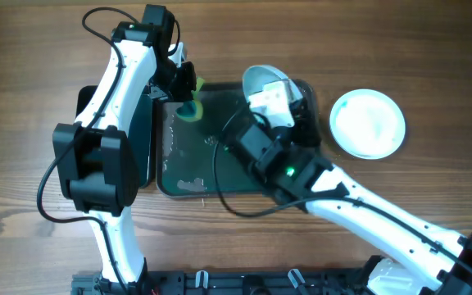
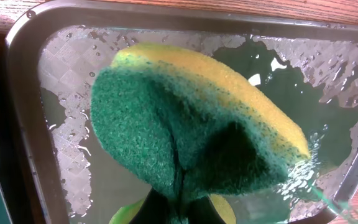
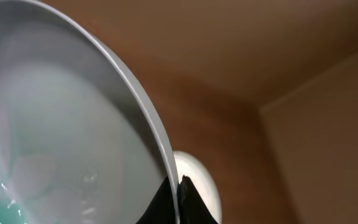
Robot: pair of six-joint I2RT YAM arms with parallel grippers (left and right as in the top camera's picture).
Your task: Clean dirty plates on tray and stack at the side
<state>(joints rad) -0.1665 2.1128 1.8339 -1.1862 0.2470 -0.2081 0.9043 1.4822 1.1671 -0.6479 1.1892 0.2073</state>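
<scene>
Next, my right gripper turns to level the held plate, then brings it down onto the other one, as a white plate (image 3: 199, 183) lies flat beside the tray.
My left gripper (image 1: 188, 97) is shut on a yellow and green sponge (image 1: 192, 108) and holds it over the far left corner of the dark wet tray (image 1: 179, 168). The sponge (image 2: 191, 124) fills the left wrist view, green side facing the camera. My right gripper (image 1: 281, 97) is shut on the rim of a white plate (image 1: 265, 82), held tilted on edge above the tray's far right part. In the right wrist view the fingers (image 3: 174, 193) pinch the plate's rim (image 3: 73, 112). A second white plate (image 1: 368, 123) lies flat on the table to the right.
The tray holds soapy water and bare patches (image 1: 191, 184). A dark green board (image 1: 142, 135) lies beside the tray's left edge, under the left arm. The wooden table (image 1: 23, 98) surrounds everything. The flat plate also shows behind the held one in the right wrist view (image 3: 197, 180).
</scene>
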